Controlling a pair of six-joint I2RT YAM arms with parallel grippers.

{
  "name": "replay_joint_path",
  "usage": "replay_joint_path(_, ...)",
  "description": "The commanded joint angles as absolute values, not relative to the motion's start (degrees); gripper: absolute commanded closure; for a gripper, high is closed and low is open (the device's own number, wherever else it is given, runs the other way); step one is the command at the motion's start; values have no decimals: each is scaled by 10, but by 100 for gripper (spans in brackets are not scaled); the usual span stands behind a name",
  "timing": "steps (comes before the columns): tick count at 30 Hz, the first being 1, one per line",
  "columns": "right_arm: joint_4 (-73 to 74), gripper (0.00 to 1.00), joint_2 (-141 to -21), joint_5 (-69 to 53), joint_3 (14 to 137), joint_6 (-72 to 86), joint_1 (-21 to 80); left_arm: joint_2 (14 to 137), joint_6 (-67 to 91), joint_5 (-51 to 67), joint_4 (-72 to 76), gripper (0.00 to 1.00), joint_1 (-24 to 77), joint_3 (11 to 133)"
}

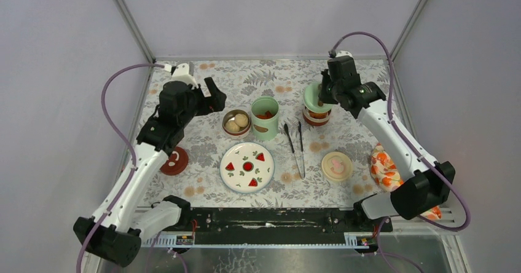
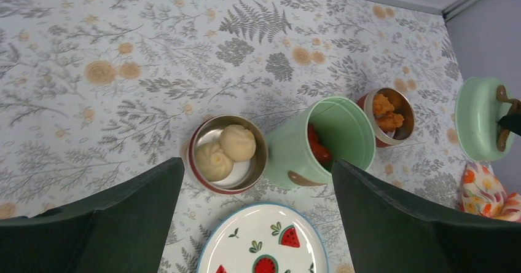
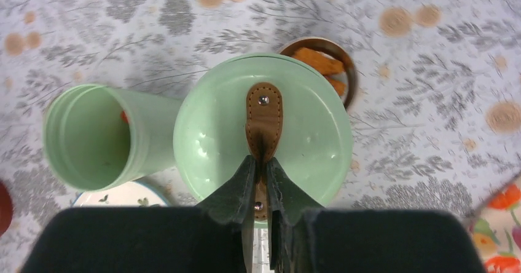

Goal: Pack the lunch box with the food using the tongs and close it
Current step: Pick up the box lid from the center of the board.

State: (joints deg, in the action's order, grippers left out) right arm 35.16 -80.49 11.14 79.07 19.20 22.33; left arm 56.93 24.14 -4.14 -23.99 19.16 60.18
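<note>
My right gripper is to go left in the top view next, lower the green lid (image 1: 312, 94) onto the jar's opening (image 1: 265, 106) and release it, since the jar's sausages lie uncovered.
The mint-green jar (image 1: 265, 118) (image 2: 332, 138) (image 3: 92, 138) stands open with red sausages (image 2: 318, 150) inside. Its green lid (image 1: 312, 94) (image 2: 482, 118) (image 3: 263, 131) hangs tilted in the air, with my right gripper (image 1: 322, 94) (image 3: 262, 162) shut on the lid's brown strap handle (image 3: 264, 116). Below the lid sits a steel bowl of orange fried chunks (image 1: 317, 115) (image 2: 390, 116) (image 3: 325, 64). A second steel bowl (image 1: 236, 123) (image 2: 228, 153) holds two pale balls. The tongs (image 1: 300, 153) lie on the cloth right of the jar. My left gripper (image 1: 214, 96) (image 2: 258, 224) hovers open behind and left of the bowl of pale balls.
A white plate with fruit pictures (image 1: 247, 166) (image 2: 265, 242) (image 3: 123, 194) lies in front of the jar. The dark-red lid (image 1: 174, 161) rests at the left and the cream lid (image 1: 336, 166) at the right. An orange-patterned cloth (image 1: 384, 168) (image 2: 491, 196) lies at the right edge.
</note>
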Motion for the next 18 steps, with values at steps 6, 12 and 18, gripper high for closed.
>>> replay_joint_path(6,399,94,-897,61,932,128,326,647,264,42,-228,1,194,655)
replay_joint_path(12,403,94,-956,38,996,109,366,680,300,88,-214,1,194,642)
replay_joint_path(18,410,94,-1000,2,1040,96,388,703,324,122,-186,1,194,624)
